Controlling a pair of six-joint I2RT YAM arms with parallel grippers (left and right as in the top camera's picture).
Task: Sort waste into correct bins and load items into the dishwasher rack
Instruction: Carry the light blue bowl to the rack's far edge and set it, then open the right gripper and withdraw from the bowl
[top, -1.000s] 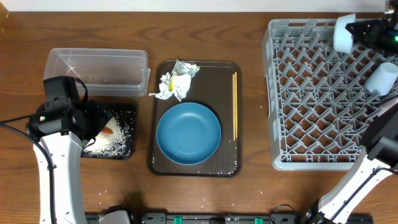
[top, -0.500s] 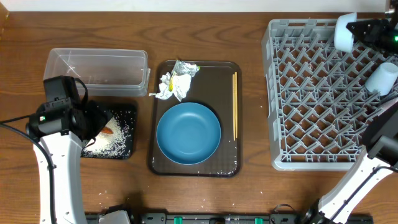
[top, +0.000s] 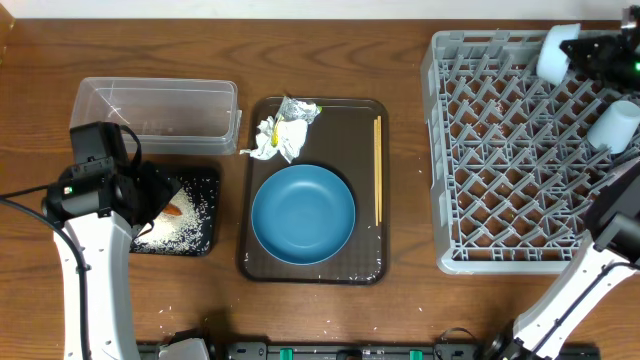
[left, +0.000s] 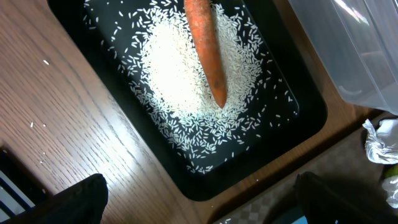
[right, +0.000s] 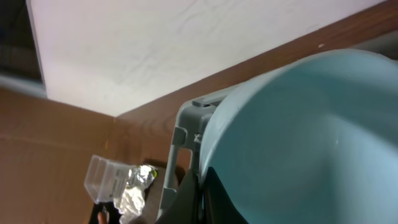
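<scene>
My right gripper lowers toward the wires of the rack's far rows beside the pale cup (top: 612, 127) and releases the bowl's rim next. This is because those rows stand empty below the bowl.
My left gripper (left: 205, 208) hangs open over the near corner of the black tray (left: 292, 134), which holds a heap of white rice (left: 177, 68) and an orange carrot piece (left: 205, 46). From overhead, the left gripper (top: 150, 195) sits at that tray's (top: 205, 215) left side. At the far right corner of the grey dishwasher rack (top: 500, 170), my right gripper (top: 575, 48) is shut on the rim of the small light blue bowl (top: 553, 55), which fills the right wrist view (right: 298, 137). A pale cup (top: 612, 127) lies in the rack.
The brown serving tray (top: 365, 250) carries the big dark blue bowl (top: 303, 214), chopsticks (top: 378, 170), crumpled tissue (top: 272, 140) and a silver wrapper (top: 298, 110). The clear tub (top: 155, 105) stands behind the black tray. Stray rice grains dot the table near the front left.
</scene>
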